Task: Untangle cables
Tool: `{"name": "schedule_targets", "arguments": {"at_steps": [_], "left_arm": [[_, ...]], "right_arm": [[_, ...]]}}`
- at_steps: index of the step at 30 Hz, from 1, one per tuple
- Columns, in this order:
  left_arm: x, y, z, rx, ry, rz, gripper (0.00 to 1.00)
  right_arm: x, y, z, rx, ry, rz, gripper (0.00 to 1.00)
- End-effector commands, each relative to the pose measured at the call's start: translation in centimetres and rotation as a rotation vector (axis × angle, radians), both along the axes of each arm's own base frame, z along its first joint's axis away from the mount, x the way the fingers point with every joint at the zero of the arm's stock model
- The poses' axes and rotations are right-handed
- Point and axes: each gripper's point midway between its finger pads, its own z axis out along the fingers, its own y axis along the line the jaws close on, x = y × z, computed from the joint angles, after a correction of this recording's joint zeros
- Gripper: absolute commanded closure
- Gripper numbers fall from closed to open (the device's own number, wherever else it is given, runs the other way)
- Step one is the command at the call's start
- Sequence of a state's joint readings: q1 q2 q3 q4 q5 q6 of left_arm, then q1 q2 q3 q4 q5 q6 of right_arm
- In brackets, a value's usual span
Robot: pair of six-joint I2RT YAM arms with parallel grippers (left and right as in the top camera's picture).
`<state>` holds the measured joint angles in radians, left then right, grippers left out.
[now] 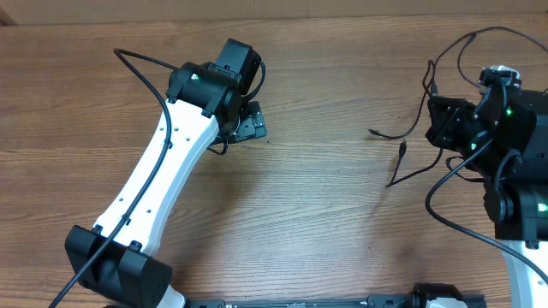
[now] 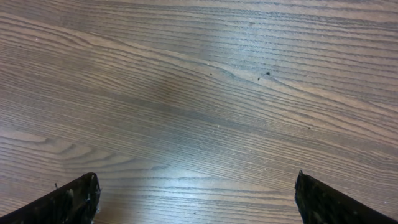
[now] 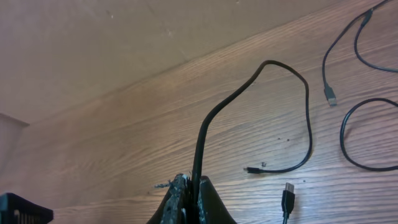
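Note:
I will move my right gripper past the loose loop [image 3: 343, 135] on its right in the overhead view and release the cable, because other cables are close by.
Several thin black cables [image 1: 399, 137] lie loose on the wooden table at the right. My right gripper [image 3: 194, 182] is shut on one cable [image 3: 268, 63], which arches up from the jaws and drops to a small plug [image 3: 250, 169] on the table. Seen from overhead, the right gripper [image 1: 433, 120] sits at the right end of that cable. A USB plug [image 3: 287, 190] lies just right of the jaws. Another cable end [image 3: 330, 97] and a loop [image 3: 346, 144] lie farther right. My left gripper [image 2: 196, 177] is open over bare wood, far left of the cables [image 1: 248, 124].
More thin cable loops [image 1: 462, 51] run behind the right arm at the far right edge. A black object [image 3: 18, 210] shows at the lower left corner of the right wrist view. The table's far edge runs along the top of the overhead view.

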<state>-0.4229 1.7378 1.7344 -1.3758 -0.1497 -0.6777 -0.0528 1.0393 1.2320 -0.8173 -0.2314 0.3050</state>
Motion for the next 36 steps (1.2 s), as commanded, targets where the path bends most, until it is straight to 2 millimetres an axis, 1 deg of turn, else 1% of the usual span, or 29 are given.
{"name": "schedule_targets", "arguments": {"at_steps": [1, 6, 8, 12, 14, 17, 18, 23, 27, 31, 35, 36], "left_arm": [[0.1, 0.0, -0.2, 0.001, 0.008, -0.009, 0.00], [0.1, 0.0, -0.2, 0.000, 0.007, -0.009, 0.00], [0.1, 0.0, -0.2, 0.001, 0.007, -0.009, 0.00], [0.1, 0.0, -0.2, 0.001, 0.008, -0.009, 0.00], [0.1, 0.0, -0.2, 0.001, 0.008, -0.009, 0.00], [0.1, 0.0, -0.2, 0.000, 0.007, -0.009, 0.00], [0.1, 0.0, -0.2, 0.001, 0.008, -0.009, 0.00], [0.1, 0.0, -0.2, 0.001, 0.008, -0.009, 0.00], [0.1, 0.0, -0.2, 0.001, 0.008, -0.009, 0.00], [0.1, 0.0, -0.2, 0.001, 0.008, -0.009, 0.00], [0.1, 0.0, -0.2, 0.001, 0.008, -0.009, 0.00], [0.1, 0.0, -0.2, 0.001, 0.008, -0.009, 0.00]], "right_arm": [[-0.3, -0.4, 2.2, 0.033, -0.051, -0.035, 0.96], [-0.7, -0.5, 2.4, 0.050, -0.051, -0.054, 0.96], [-0.9, -0.9, 2.5, 0.037, -0.055, -0.075, 0.96], [-1.8, -3.0, 1.7, -0.030, -0.022, -0.189, 0.96], [-2.5, -4.5, 1.1, -0.076, 0.010, -0.261, 0.96], [-3.1, -5.9, 0.6, -0.125, 0.035, -0.331, 0.96], [-3.5, -6.9, 0.4, -0.159, 0.051, -0.379, 0.96], [-4.4, -8.5, -0.2, -0.201, 0.087, -0.469, 0.96], [-4.7, -9.1, -0.2, -0.222, 0.091, -0.500, 0.96], [-5.0, -10.4, -0.1, -0.234, 0.094, -0.554, 0.96], [-5.8, -12.6, -0.1, -0.231, 0.105, -0.636, 0.96], [-6.2, -13.6, -0.1, -0.229, 0.109, -0.674, 0.96]]}}
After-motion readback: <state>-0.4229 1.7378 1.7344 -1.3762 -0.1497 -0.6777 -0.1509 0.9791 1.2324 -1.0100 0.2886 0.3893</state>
